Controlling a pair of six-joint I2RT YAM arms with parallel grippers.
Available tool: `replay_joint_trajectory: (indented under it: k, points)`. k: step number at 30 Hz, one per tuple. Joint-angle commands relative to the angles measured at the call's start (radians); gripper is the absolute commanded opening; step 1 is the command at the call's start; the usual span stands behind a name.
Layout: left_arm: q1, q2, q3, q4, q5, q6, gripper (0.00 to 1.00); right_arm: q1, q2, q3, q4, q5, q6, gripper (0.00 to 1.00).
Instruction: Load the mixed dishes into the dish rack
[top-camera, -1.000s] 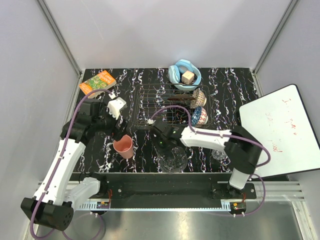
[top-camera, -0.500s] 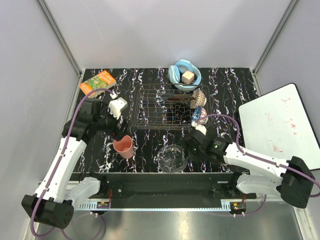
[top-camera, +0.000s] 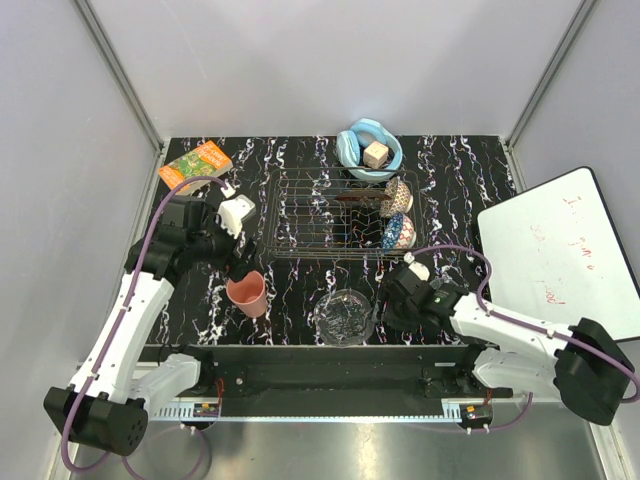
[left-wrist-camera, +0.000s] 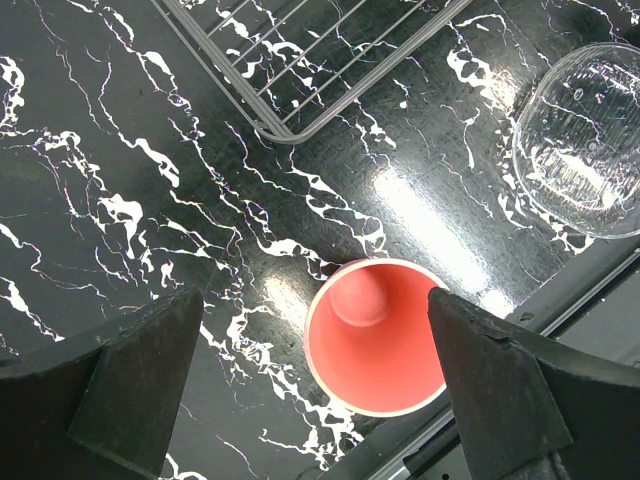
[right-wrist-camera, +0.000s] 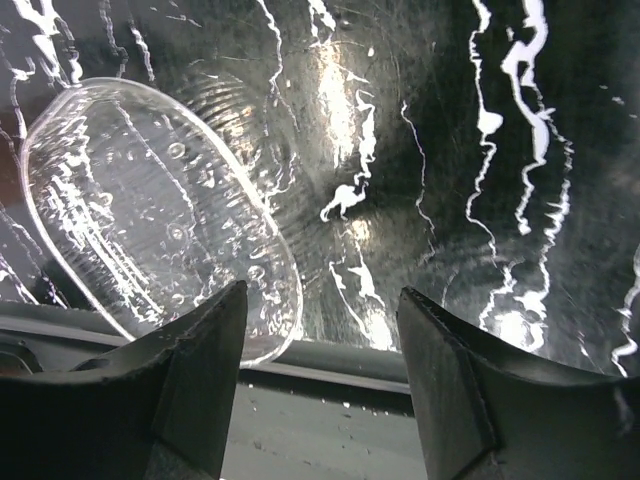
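Next, the right gripper slides to the left in the top view until its fingers straddle the glass bowl's rim (top-camera: 372, 316) (right-wrist-camera: 292, 283), since their gap is mostly beside it.
A pink cup (top-camera: 247, 293) stands upright on the black marbled table, left of a clear glass bowl (top-camera: 343, 316). My left gripper (top-camera: 238, 268) hovers over the cup, open; in the left wrist view the cup (left-wrist-camera: 375, 335) sits between and below the wide-apart fingers of that gripper (left-wrist-camera: 315, 300). My right gripper (top-camera: 387, 300) is low, just right of the glass bowl, open and empty. In the right wrist view the bowl (right-wrist-camera: 150, 210) lies beside the left finger of that gripper (right-wrist-camera: 322, 295). The wire dish rack (top-camera: 300, 215) holds a blue patterned bowl (top-camera: 400, 232) at its right end.
A light-blue bowl with a tan cube (top-camera: 368, 150) sits behind the rack. An orange-green book (top-camera: 195, 163) lies at the back left. A whiteboard (top-camera: 565, 260) leans at the right. The rack's corner (left-wrist-camera: 300, 80) and glass bowl (left-wrist-camera: 590, 140) show in the left wrist view.
My right arm has swung from over the rack's front edge to the right side of the glass bowl, and its jaws have opened. The left arm and the pink cup have stayed put.
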Motion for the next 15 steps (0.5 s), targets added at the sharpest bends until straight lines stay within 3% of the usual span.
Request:
replay_joint_trajectory:
  k: [1, 9, 15]
  points:
    - [-0.001, -0.005, 0.041, 0.024, 0.023, 0.003, 0.99, -0.021, 0.058, -0.018, 0.122, -0.049, 0.010, 0.68]
    - [-0.001, -0.005, 0.042, 0.024, 0.023, 0.001, 0.99, -0.024, 0.170, 0.003, 0.156, -0.090, -0.007, 0.56]
    - [-0.001, -0.013, 0.036, 0.023, 0.014, 0.004, 0.99, -0.024, 0.191, 0.003, 0.174, -0.099, -0.005, 0.41]
